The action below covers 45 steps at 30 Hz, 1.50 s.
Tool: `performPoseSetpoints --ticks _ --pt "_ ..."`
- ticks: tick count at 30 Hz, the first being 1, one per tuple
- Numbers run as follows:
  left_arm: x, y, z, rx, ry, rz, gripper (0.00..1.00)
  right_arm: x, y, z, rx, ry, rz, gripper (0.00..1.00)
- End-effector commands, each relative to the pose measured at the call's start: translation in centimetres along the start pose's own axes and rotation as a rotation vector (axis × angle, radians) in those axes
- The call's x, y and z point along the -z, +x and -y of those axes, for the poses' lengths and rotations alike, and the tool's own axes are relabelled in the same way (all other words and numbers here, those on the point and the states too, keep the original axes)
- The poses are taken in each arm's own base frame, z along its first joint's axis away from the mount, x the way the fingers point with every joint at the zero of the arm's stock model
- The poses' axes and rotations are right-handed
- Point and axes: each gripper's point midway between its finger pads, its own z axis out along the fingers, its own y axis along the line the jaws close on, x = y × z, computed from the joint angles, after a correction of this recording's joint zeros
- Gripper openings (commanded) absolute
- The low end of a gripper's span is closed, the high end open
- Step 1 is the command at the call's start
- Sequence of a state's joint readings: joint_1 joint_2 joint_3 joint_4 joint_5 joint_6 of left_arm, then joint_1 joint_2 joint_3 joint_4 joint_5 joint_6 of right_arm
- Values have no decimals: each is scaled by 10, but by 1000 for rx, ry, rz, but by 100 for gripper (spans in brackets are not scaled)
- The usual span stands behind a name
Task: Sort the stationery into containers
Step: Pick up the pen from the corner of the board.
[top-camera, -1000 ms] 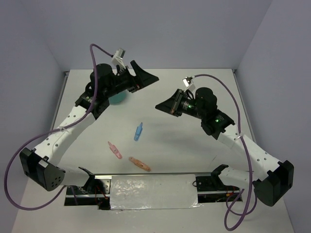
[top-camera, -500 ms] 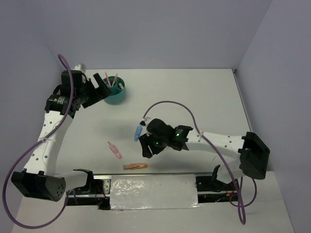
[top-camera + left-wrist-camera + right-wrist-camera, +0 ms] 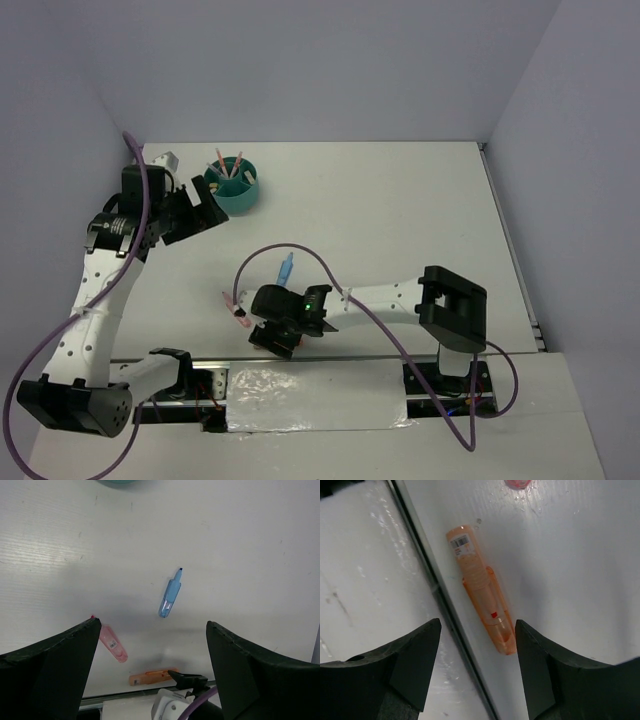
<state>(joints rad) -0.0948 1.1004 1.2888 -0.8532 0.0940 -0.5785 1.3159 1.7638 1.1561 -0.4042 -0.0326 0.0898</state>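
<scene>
The robot should move its left gripper to the right in the top view, where the orange marker lies from that gripper, and turn it onto the marker's barcode end (image 3: 137,679) outside the other gripper's fingers.
The teal organiser (image 3: 237,193) stands at the back left with pink and orange markers (image 3: 228,167) upright in it. My left gripper (image 3: 205,212) hangs open just left of it, holding nothing. On the table lie a blue marker (image 3: 287,268) (image 3: 170,592), a pink marker (image 3: 235,310) (image 3: 111,642) and an orange marker (image 3: 481,600) (image 3: 150,677). My right gripper (image 3: 270,342) (image 3: 477,630) is open low over the orange marker, whose clear end lies between the jaws. That marker is hidden under the gripper in the top view.
The orange marker lies right beside the metal rail (image 3: 435,590) along the table's front edge. The right arm (image 3: 380,297) stretches across the front of the table. Grey walls close in the back and both sides.
The right arm has swung from the back right down to the front edge over the orange marker, and its jaws have opened. The left gripper has drawn back leftward off the organiser.
</scene>
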Motion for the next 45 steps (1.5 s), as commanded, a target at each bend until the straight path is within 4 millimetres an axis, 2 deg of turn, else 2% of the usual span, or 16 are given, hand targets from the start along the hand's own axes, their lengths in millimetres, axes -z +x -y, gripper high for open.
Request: performPoseSetpoints --ticks 1,9,14,16,17,19,22,25,26,30,34,36,37,39,43,45 --pt "4 9 -1 -42 23 -23 99 -1 -23 8 131 28 57 69" --pt "1 18 0 -52 51 -52 99 -25 -15 12 206 75 24 68" --pt "1 18 0 -59 51 -59 99 -41 8 11 228 72 -44 63" --pt "1 19 0 -59 52 -61 99 -45 16 17 212 103 -51 48" --pt "1 20 0 -58 52 -63 99 -44 16 19 205 118 -42 27" --pt "0 21 0 -61 53 -68 99 -41 17 25 191 151 -26 17" --pt "-1 22 1 -68 61 -79 99 -17 2 24 168 159 51 2" --pt "-2 24 11 -74 112 -103 99 5 -4 29 147 174 92 0" --pt "-3 24 15 -76 138 -109 99 23 -15 29 138 174 141 0" --pt "-6 34 45 -70 311 -171 99 73 -32 54 53 225 251 0" --pt "7 52 108 -16 604 -276 99 131 -56 96 -66 295 368 0" --pt "17 39 141 -8 717 -225 98 152 -68 109 -93 332 387 0" --pt "23 44 158 -31 763 -226 99 157 -71 114 -103 345 386 0" --pt "27 33 178 -43 805 -188 97 168 -75 123 -121 376 384 0" --pt "18 34 192 -75 802 -204 83 196 -96 132 -174 417 449 0" --pt "7 39 187 -88 760 -222 76 206 -98 135 -197 429 466 0"
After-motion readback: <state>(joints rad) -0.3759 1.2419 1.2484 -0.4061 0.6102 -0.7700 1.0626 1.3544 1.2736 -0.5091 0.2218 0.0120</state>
